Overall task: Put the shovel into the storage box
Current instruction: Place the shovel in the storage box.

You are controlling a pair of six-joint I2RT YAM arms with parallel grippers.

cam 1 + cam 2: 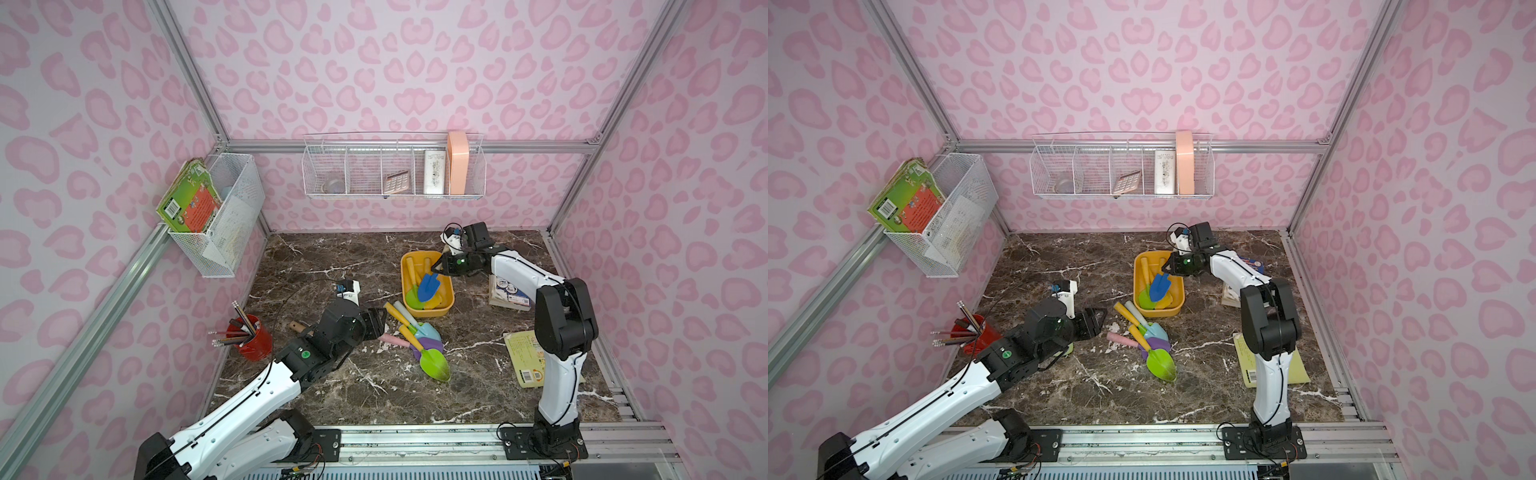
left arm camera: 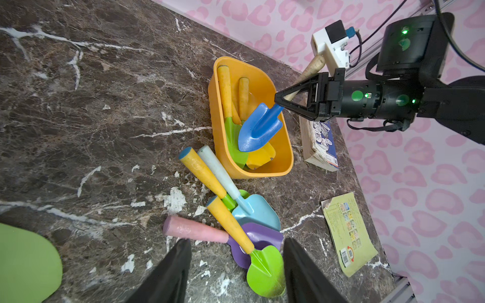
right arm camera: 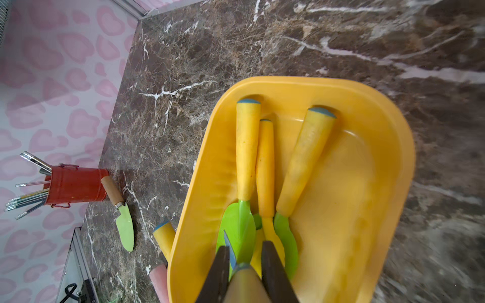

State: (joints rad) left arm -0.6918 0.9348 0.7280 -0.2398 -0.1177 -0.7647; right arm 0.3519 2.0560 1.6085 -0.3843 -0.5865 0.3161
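The yellow handles lie below my right gripper, so it will next move farther over the storage box (image 1: 448,305) and down toward them to release the blue shovel's neck.
The storage box (image 1: 448,305) (image 1: 1137,286) is a yellow-orange tub at the table's middle back. Three yellow-handled shovels (image 3: 246,157) lie inside it. My right gripper (image 1: 437,268) (image 2: 279,101) (image 3: 245,249) is shut on the neck of a blue shovel (image 1: 428,286) (image 1: 1159,286) (image 2: 259,128). Its blade hangs tilted down into the box, over the other blades. My left gripper (image 1: 383,324) (image 2: 237,240) stands open just left of a pile of shovels on the table: two green-bladed ones, a light blue one (image 2: 257,212) and a purple one (image 2: 262,233) with a pink handle.
A wooden-handled shovel with a pale green blade (image 3: 124,225) lies next to the red pencil cup (image 1: 254,343) at the left. A book (image 1: 509,296) and a green booklet (image 1: 523,359) lie at the right by my right arm. White wire baskets (image 1: 392,166) (image 1: 222,212) hang on the walls.
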